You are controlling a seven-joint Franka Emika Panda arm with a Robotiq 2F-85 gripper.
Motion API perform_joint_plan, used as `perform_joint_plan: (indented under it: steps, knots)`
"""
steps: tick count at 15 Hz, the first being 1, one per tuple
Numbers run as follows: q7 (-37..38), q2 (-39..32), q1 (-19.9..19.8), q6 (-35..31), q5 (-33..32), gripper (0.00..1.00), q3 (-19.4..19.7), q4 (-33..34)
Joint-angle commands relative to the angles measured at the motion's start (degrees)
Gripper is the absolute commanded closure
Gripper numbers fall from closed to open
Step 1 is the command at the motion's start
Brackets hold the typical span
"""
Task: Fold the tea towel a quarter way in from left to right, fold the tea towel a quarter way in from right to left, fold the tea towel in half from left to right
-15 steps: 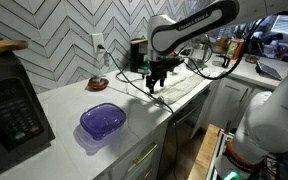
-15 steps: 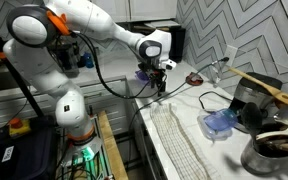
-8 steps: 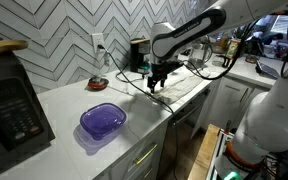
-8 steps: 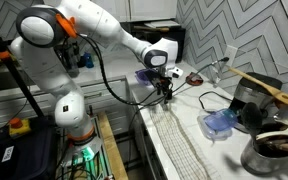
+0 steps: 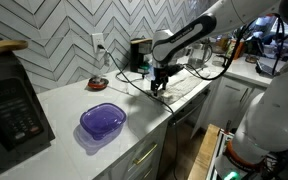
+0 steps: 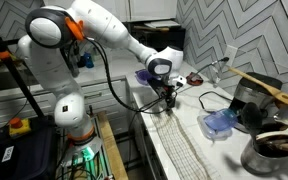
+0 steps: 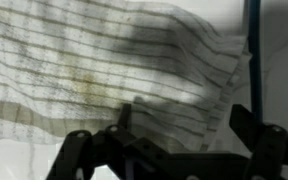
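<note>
I will move my gripper gently down onto the tea towel's end edge next and pinch the cloth there. The tea towel's edge is just below the gripper and runs between its open fingers.
The tea towel is a whitish cloth with thin stripes, lying flat along the counter; it also shows in an exterior view. In the wrist view it fills most of the frame, with one corner at the right. My gripper hangs just above the towel's end, as also seen in an exterior view. In the wrist view its two fingers stand apart over the cloth, open and holding nothing.
A purple bowl sits on the counter, also seen in an exterior view. A microwave stands at one end. A small bluish object, a red item, a dark pot with a wooden spoon and a metal pot stand around.
My gripper has come down and slightly along the counter, closer to the towel's end. The towel and bowl have not moved.
</note>
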State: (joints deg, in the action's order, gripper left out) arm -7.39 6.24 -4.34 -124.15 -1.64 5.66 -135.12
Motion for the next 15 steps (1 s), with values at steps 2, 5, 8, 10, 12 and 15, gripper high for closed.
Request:
perform_joint_plan:
  steps: [2,5,8,10,12,15]
  knots:
    - [-5.25,-2.58,-0.02,-0.77,4.53,0.0,0.55,0.45]
    - [-6.36,-3.49,-0.21,0.0,5.47,0.2,0.41,0.83]
    - [-5.36,-3.96,-0.49,0.04,4.49,0.38,0.41,1.0]
    - [-5.23,-4.2,-0.53,0.08,4.35,0.55,0.37,1.12]
    - [-5.09,-4.5,-0.48,0.17,4.26,0.69,0.28,1.43]
    - [-4.64,-3.25,-0.7,0.96,3.24,0.93,0.42,1.46]
